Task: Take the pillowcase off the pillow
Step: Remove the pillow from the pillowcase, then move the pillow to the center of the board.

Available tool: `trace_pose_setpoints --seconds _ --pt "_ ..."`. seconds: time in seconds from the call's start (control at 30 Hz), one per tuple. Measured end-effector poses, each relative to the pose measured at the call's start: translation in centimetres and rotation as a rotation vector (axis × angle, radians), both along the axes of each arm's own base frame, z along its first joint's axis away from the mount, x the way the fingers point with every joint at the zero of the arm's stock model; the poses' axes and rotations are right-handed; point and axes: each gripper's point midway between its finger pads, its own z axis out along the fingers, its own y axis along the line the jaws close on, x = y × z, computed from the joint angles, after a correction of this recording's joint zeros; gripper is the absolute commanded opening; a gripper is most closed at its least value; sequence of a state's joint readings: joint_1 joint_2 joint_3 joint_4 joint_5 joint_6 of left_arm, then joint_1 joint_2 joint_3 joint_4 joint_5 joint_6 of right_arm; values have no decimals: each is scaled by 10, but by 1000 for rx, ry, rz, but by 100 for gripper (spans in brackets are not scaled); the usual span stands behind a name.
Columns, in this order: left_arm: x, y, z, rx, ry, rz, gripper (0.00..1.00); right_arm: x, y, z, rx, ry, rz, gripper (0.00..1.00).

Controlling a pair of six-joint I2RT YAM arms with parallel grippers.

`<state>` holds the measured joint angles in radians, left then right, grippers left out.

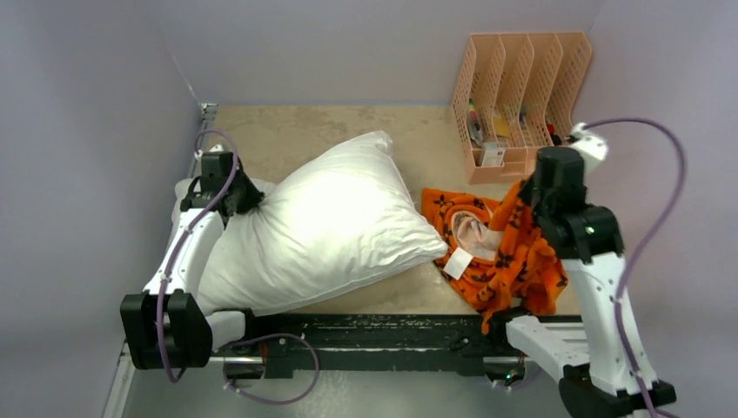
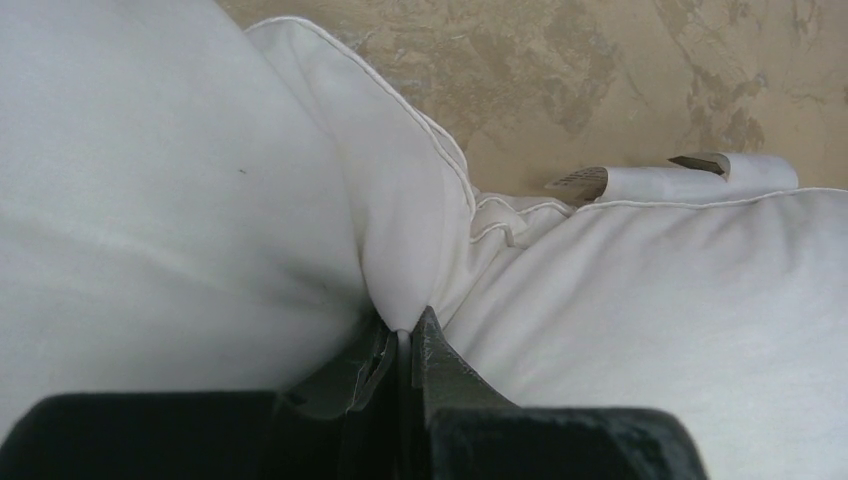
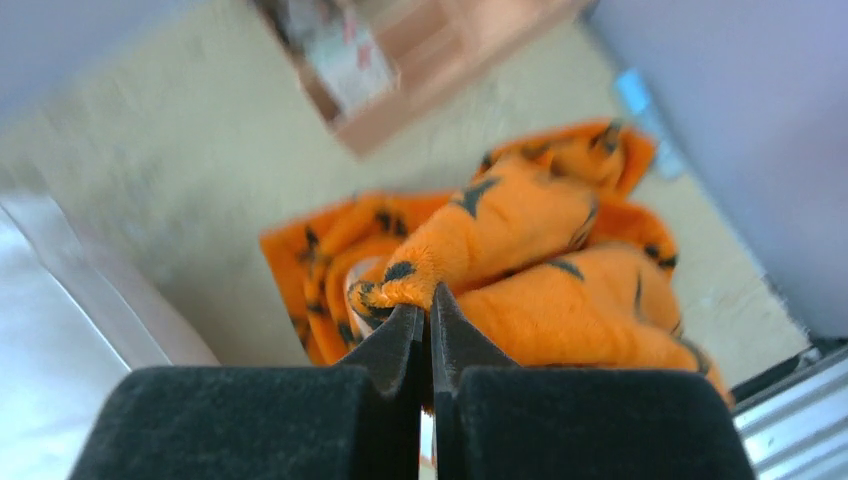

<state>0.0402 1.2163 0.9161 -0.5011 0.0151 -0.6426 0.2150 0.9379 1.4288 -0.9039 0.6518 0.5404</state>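
The robot should keep its left gripper in place over the pillow (image 1: 326,228), open that gripper's fingers and let go of the pinched white fold (image 1: 265,199), because the pillow lies clear of the orange pillowcase.
The white pillow (image 1: 326,228) lies bare across the table's left and middle. The orange pillowcase (image 1: 498,261) with black motifs lies crumpled right of it, off the pillow, its pale inside and a white tag showing. My left gripper (image 1: 248,201) is shut on a fold of the pillow's white fabric near the back edge, in from the left end. My right gripper (image 1: 525,193) is shut on a bunched edge of the pillowcase (image 3: 470,240) and holds that part lifted above the rest of the cloth.
A peach plastic file rack (image 1: 520,96) with small items stands at the back right, just behind my right arm. Purple walls close in on both sides. A black rail (image 1: 374,335) runs along the near edge between the arm bases.
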Motion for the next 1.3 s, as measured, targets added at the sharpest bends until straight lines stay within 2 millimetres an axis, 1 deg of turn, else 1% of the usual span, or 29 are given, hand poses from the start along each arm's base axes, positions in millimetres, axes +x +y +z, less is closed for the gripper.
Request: trace_pose_setpoints --seconds 0.03,0.1,0.13,0.17,0.2,0.23,0.3,0.33,0.4,0.47,0.5,0.53,0.63,0.7,0.73,0.77,0.8,0.87,0.9,0.97,1.0,1.03,1.07,1.1,1.13,1.17,1.2,1.27,1.3 --pt "0 -1 1 -5 -3 -4 0 6 10 -22 19 60 46 0" --pt "-2 -2 3 -14 -7 -10 0 14 29 -73 63 194 121 4" --pt "-3 -3 4 -19 -8 -13 0 16 38 -101 90 256 153 9" --pt "-3 -5 5 -25 -9 -19 0 14 46 -131 115 324 179 23" --pt "-4 -6 6 -33 -11 -27 0 5 53 -164 145 405 204 39" --pt "-4 -8 7 -41 -13 -35 0 -8 59 -193 178 479 223 49" --pt "-4 -12 8 -57 -16 -49 0 -31 72 -225 247 563 279 52" --pt "-5 -13 8 -65 -17 -56 0 -40 80 -234 282 592 316 54" --pt "-5 -16 9 -78 -17 -68 0 -47 90 -234 322 615 367 56" --pt "-5 -18 8 -84 -16 -81 0 -40 94 -220 326 592 389 67" --pt "-5 -18 9 -86 -16 -85 0 -34 95 -209 324 563 394 76" --pt "-6 -19 9 -90 -16 -91 0 -30 94 -198 320 532 393 83" --pt "-6 -20 9 -91 -14 -100 0 -18 84 -149 280 367 363 95" --pt "-8 -21 10 -93 -12 -106 8 -17 67 -115 232 244 294 98" --pt "-9 -22 10 -93 -12 -111 14 -18 58 -104 207 203 258 98" --pt "-10 -23 11 -95 -13 -118 27 -20 50 -98 185 178 229 97" --pt "-11 -24 12 -96 -14 -123 35 -22 46 -96 171 172 215 96" --pt "-15 -28 14 -97 -12 -144 45 -18 50 -107 162 215 242 91" --pt "-16 -30 15 -99 -13 -154 49 -12 58 -119 177 254 281 89" --pt "-19 -37 17 -100 -13 -177 57 -3 78 -155 231 356 349 81" --pt "-19 -40 20 -96 -17 -188 60 0 90 -183 273 426 386 77" --pt "-20 -42 24 -96 -20 -195 62 -1 97 -205 302 487 405 75" --pt "-21 -43 29 -95 -27 -200 63 -6 103 -233 331 563 416 71" --pt "-22 -44 34 -94 -35 -204 63 -14 107 -255 355 635 419 64" --pt "-24 -45 40 -93 -44 -204 64 -23 108 -268 370 685 421 57" --pt "-26 -45 48 -92 -56 -205 64 -30 109 -276 377 725 426 54" --pt "-29 -45 55 -90 -65 -204 64 -32 111 -277 384 738 442 55" --pt "-35 -45 68 -89 -82 -195 64 -26 116 -266 386 712 485 58" --pt "-39 -44 74 -89 -90 -184 64 -20 120 -254 387 685 512 61"
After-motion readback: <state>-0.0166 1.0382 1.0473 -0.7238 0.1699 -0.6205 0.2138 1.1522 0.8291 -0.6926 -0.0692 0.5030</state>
